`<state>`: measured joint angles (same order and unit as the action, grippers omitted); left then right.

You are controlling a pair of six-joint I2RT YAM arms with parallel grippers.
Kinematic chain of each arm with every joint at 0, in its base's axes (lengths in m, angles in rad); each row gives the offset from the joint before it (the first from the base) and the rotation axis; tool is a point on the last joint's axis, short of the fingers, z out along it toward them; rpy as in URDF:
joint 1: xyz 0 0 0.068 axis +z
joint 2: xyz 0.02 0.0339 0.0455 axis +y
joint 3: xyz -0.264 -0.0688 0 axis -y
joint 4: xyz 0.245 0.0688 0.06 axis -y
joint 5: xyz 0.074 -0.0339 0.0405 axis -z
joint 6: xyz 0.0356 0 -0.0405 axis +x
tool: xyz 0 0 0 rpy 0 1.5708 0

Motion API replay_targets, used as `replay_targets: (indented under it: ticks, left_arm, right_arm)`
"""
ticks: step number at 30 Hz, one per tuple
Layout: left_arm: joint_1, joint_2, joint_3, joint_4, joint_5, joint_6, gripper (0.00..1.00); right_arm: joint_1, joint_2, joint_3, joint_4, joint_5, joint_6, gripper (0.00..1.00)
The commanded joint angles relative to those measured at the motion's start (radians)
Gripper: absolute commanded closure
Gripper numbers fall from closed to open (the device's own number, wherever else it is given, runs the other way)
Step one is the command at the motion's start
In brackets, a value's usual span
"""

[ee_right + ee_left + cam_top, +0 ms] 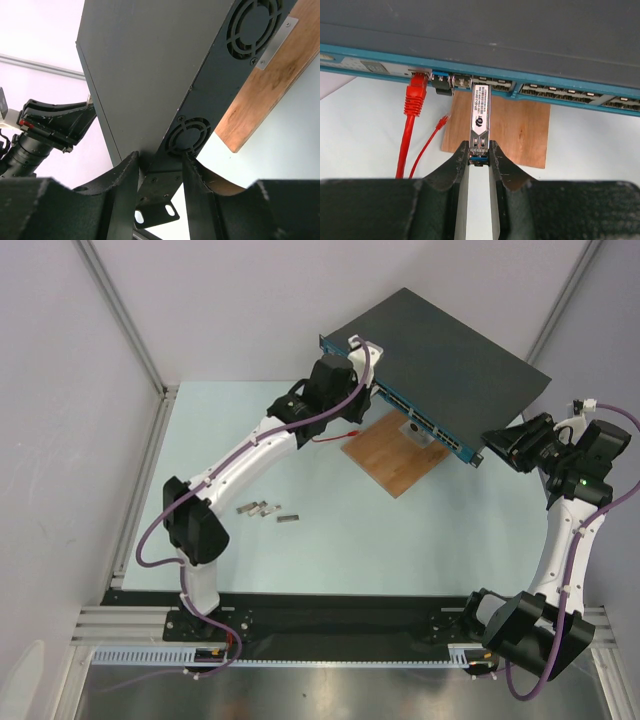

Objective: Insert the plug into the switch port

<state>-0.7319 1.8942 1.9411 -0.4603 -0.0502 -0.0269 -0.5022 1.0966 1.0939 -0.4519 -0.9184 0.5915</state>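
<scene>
The left gripper should next push outward, slide the plug into the switch and let go of it, since the port's opening (481, 84) is outward of the gripper at the plug's tip.
The switch (440, 360) is a flat dark box with a blue port-lined front edge (540, 80), raised well above a wooden board. My left gripper (479, 152) is shut on the rear end of a silver plug module (480, 112). The plug points straight at the port row, and its far tip sits at the mouth of a port. In the top view the left gripper (350, 380) sits at the left end of the switch's front. My right gripper (160, 162) is clamped on the switch's right front corner (165, 145), above its mounting ear, and also shows in the top view (497, 445).
A red cable (414, 100) is plugged into a port left of the plug, and a second loose red end (442, 120) lies below. The wooden board (395, 455) lies under the switch's front. Several small metal modules (262, 509) lie on the table near the left arm.
</scene>
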Motion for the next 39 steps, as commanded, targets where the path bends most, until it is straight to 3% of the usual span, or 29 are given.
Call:
replay_targets:
  ticks: [1, 11, 39]
  left_arm:
    - [0.002, 0.008, 0.068, 0.014, -0.025, -0.004, 1.00]
    - [0.002, 0.046, 0.105, 0.002, -0.031, 0.004, 1.00]
    - [0.011, 0.103, 0.239, -0.026, 0.012, -0.004, 1.00]
  right_arm:
    - [0.028, 0.008, -0.002, 0.068, -0.008, -0.005, 0.84]
    - [0.031, 0.006, -0.006, 0.065, -0.013, -0.015, 1.00]
    - [0.037, 0.019, -0.003, 0.059, -0.005, -0.039, 1.00]
